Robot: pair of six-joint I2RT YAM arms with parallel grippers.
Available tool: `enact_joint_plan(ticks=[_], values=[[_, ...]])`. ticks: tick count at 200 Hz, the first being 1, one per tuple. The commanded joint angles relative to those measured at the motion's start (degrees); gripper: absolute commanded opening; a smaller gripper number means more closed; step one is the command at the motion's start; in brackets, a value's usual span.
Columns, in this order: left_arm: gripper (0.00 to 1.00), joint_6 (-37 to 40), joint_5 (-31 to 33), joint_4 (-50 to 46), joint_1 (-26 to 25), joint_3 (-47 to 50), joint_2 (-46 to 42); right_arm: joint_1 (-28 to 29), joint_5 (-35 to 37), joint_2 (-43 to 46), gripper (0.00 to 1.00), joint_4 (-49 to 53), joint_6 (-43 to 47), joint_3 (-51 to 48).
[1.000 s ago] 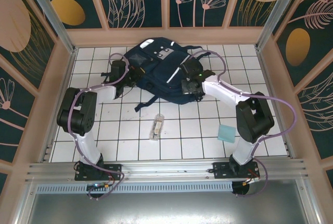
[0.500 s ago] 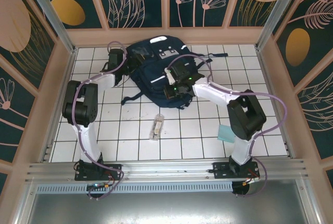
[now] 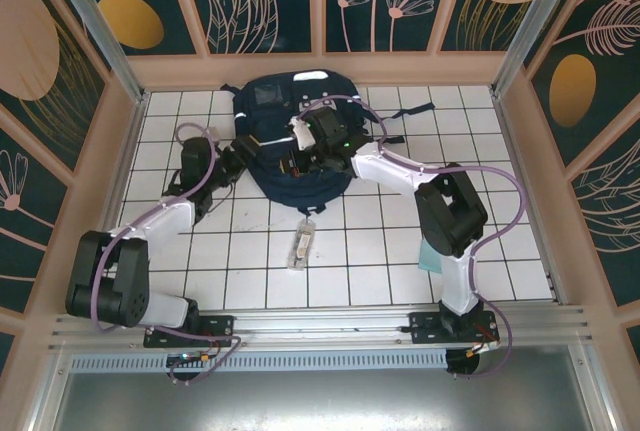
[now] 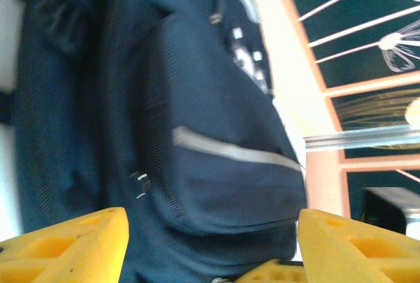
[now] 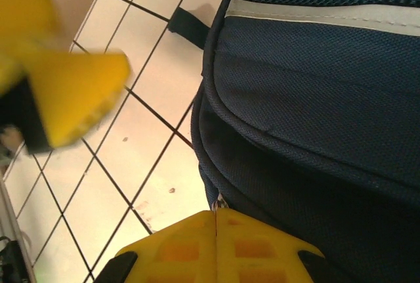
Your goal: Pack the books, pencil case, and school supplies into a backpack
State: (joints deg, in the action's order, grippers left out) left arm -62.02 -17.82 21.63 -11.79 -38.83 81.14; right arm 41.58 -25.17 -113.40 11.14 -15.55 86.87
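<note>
Next, my right gripper pulls the zipper pull along the backpack's near edge back toward my base and lets go of it, since the backpack's edge bends that way.
The navy backpack lies at the back centre of the tiled floor. It looms close in the left wrist view and the right wrist view. My right gripper sits at its near edge, shut on a small metal zipper pull. My left gripper is by the bag's left side, open, the bag's pocket just ahead of its fingers. The clear tube lies on the floor in front. The teal pad peeks out beside the right arm. The books and pencil case are out of view.
Wooden walls box in the white tiled floor on three sides. Dark straps trail from the backpack to the right. A blurred yellow finger of the left gripper hangs over the tiles near the bag.
The left gripper has opened and its arm has swung back toward the near left. The backpack has turned straighter, its near end swinging left, and the right gripper has moved left with it, still shut.
</note>
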Motion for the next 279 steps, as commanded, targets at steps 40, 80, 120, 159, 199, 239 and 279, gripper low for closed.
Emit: enact_joint_plan(ticks=[40, 80, 120, 159, 199, 239, 279], values=[[0.65, -12.4, 1.1, 16.2, -4.8, 1.4, 8.6, 2.4, -3.9, 0.6, 0.0, -5.3, -4.3, -0.6], [0.34, -13.9, 2.3, 20.7, -5.8, 0.0, 14.9, 3.1, -1.7, 1.4, 0.0, -4.2, -4.2, -3.1], [0.0, -10.8, 5.0, 17.8, -5.8, -0.2, 13.1, 3.2, 7.2, 2.6, 0.0, 4.0, 0.3, -6.3], [0.0, -6.9, 6.1, 12.7, -5.4, -2.2, 10.8, 3.2, 16.1, 5.1, 0.0, 12.5, 5.9, -9.9], [0.0, -5.1, 5.2, 10.2, -4.2, -3.1, 9.9, -0.3, 21.9, 9.4, 0.0, 15.6, 7.6, -13.3], [0.0, -5.8, 3.3, 10.6, -4.2, -2.4, 9.1, -0.4, 16.4, 10.6, 0.0, 9.9, 3.9, -11.9], [0.0, -8.1, 3.8, 12.4, -5.3, -0.7, 6.6, 2.9, 10.9, 7.1, 0.28, 4.2, -10.7, -6.1]])
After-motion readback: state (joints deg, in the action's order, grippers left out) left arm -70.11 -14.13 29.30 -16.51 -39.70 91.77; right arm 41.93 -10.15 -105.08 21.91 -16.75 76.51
